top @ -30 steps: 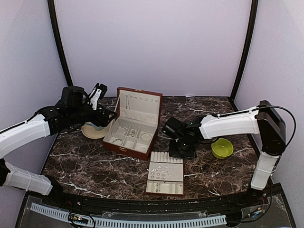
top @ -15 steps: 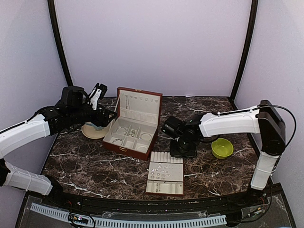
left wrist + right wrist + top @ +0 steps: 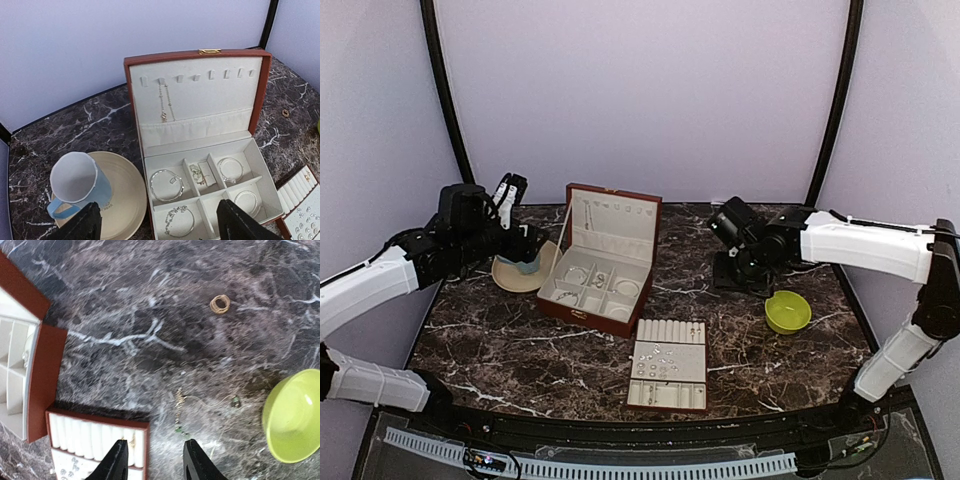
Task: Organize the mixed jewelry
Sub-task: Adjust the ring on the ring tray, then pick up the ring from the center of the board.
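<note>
I will next move my right gripper outward and down toward the gold ring point(image 3: 220, 303) to close on its thin band, as it lies loose on marble outside the ring tray.
The mixed jewelry is spread out. Silvery bracelets point(image 3: 167, 184) lie in the compartments of the open reddish-brown box point(image 3: 600, 258), and a thin chain point(image 3: 164, 104) hangs in its lid. Small studs point(image 3: 662, 352) dot the cream ring tray point(image 3: 667, 380). On the marble lie a gold ring point(image 3: 220, 303) and a fine chain with green beads point(image 3: 180, 412). My right gripper point(image 3: 156, 462) hangs open above the table, just beside that chain, with nothing between its fingers. My left gripper point(image 3: 160, 225) is open above the box's near-left edge, empty.
A pale blue mug point(image 3: 77, 182) stands on a cream plate point(image 3: 125, 200) left of the box. A lime-green bowl point(image 3: 295, 415) sits at the right, close to the beaded chain. Lilac walls close in the back and sides.
The right arm rose and swung back and to the right, away from the ring tray, and its jaws went from shut to open. The left gripper drew slightly left and opened a little more.
</note>
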Available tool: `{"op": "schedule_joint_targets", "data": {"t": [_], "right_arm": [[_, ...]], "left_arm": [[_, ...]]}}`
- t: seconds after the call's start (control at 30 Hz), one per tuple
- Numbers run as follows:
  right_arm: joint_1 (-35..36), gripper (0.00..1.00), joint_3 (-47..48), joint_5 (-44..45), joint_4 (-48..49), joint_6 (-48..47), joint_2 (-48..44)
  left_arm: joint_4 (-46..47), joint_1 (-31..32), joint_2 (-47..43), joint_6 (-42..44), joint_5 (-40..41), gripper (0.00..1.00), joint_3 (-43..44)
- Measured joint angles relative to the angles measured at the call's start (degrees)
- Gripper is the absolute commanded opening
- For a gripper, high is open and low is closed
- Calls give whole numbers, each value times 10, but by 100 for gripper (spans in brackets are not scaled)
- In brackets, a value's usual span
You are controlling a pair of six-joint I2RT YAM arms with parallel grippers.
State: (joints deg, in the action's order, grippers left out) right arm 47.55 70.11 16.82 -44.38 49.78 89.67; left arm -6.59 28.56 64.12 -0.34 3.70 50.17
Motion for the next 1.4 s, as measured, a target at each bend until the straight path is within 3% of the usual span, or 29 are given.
{"op": "schedule_joint_targets", "data": {"t": [0.23, 0.57, 0.87, 1.4], "right_arm": [[-121, 38, -40, -14, 52, -118, -8], [-234, 27, 6, -77, 142, -249, 142], [-247, 22, 44, -117, 176, -283, 199], [-247, 13, 45, -103, 174, -290, 216]], "left_arm": [[13, -60, -8, -18, 2, 83, -1], [22, -78, -8, -17, 7, 83, -4], [22, -78, -4, -16, 6, 82, -5], [22, -78, 2, -16, 2, 82, -5]]}}
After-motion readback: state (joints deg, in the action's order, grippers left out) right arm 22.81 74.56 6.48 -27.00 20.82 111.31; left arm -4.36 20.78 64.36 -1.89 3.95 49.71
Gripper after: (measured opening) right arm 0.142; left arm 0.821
